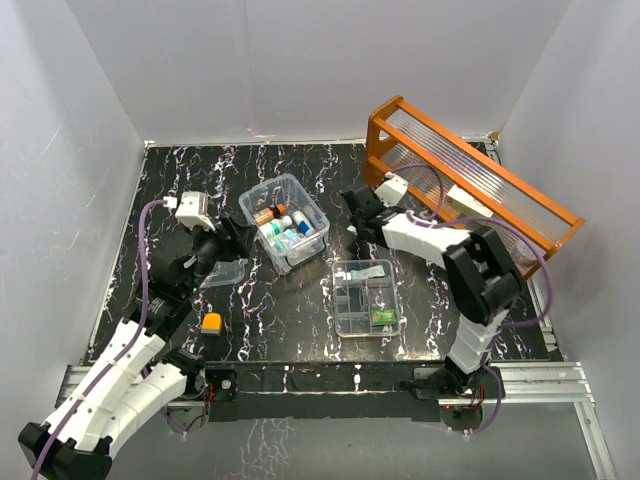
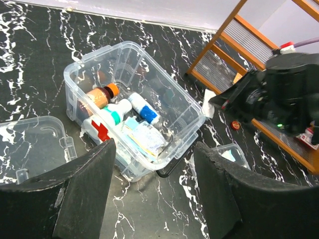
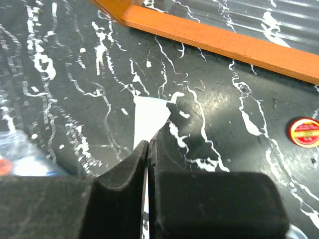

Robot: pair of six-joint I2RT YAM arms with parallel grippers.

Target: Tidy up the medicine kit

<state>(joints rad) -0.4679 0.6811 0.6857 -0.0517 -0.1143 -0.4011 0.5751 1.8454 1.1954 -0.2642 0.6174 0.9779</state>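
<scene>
My left gripper moves over the clear box toward my right gripper next, onto the thin white packet's loose end [image 1: 351,229] [image 2: 208,104], sticking out beyond those shut fingers.
The medicine kit's clear box [image 1: 285,222] [image 2: 134,107] stands mid-table holding an orange-capped bottle [image 2: 102,95], white bottles and a flat packet. A red cross [image 2: 102,130] shows at its near wall and a black handle [image 2: 173,167] pokes out by its near corner. The clear compartment tray [image 1: 365,297] [image 2: 233,154] lies to its right. My left gripper [image 1: 236,243] [image 2: 154,189] hangs open just left of the box, with nothing between its fingers. My right gripper [image 1: 353,203] [image 3: 149,145] is shut on a thin white packet [image 3: 148,117] [image 2: 208,102] low over the table beside the rack.
An orange wooden rack [image 1: 470,180] [image 3: 214,37] leans at the back right. A small red round cap [image 3: 305,132] [image 2: 235,124] lies near it. A clear plastic piece [image 1: 225,272] [image 2: 30,144] sits left of the box, and an orange block [image 1: 211,322] lies near the front left.
</scene>
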